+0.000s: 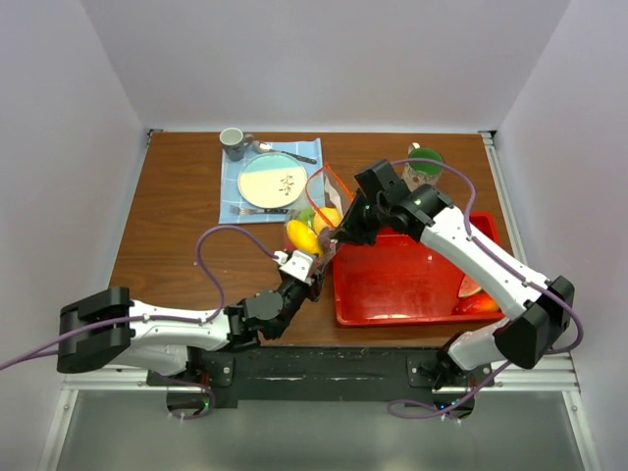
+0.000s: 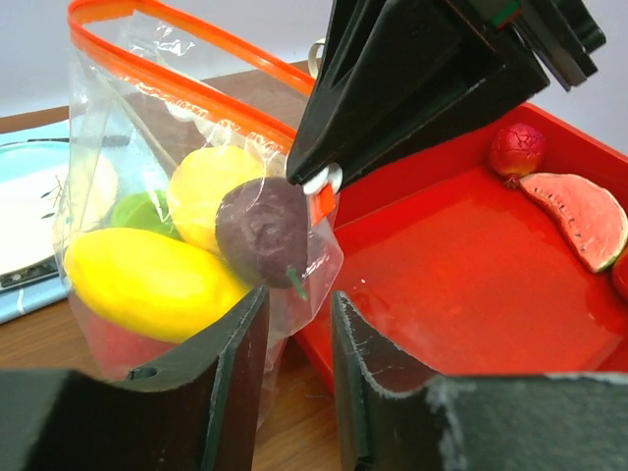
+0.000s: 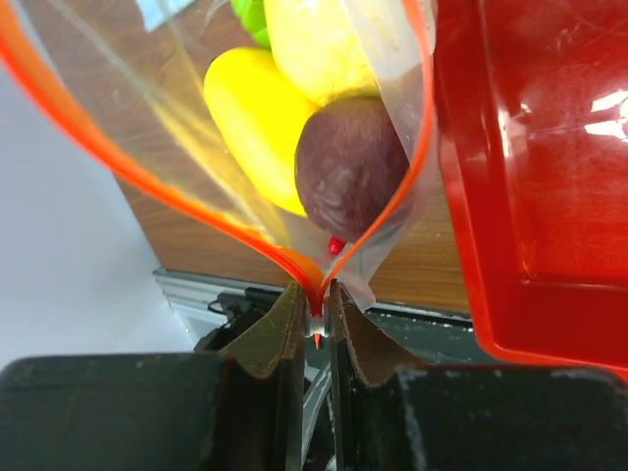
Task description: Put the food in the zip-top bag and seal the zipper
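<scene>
The white slider in my right gripper goes outward along the red zipper to the zipper's far end (image 1: 326, 167) next for release, since the bag's opening gapes.
The zip-top bag (image 1: 324, 201) stands upright at the red tray's left edge with its mouth open. Inside lie a yellow fruit (image 2: 147, 280), a dark purple fruit (image 2: 260, 231), a paler yellow piece and a green one. My right gripper (image 3: 316, 294) is shut on the white slider at the near end of the red zipper (image 3: 147, 182), just above the purple fruit (image 3: 348, 167). My left gripper (image 2: 299, 304) is low beside the bag, jaws apart. A watermelon slice (image 2: 579, 216) and a red fruit (image 2: 517, 149) lie in the tray.
The red tray (image 1: 412, 294) fills the right-hand side of the table. A plate (image 1: 272, 182) on a blue cloth, a fork and a grey mug (image 1: 234, 143) sit at the back. A green-filled glass cup (image 1: 425, 162) stands behind the tray.
</scene>
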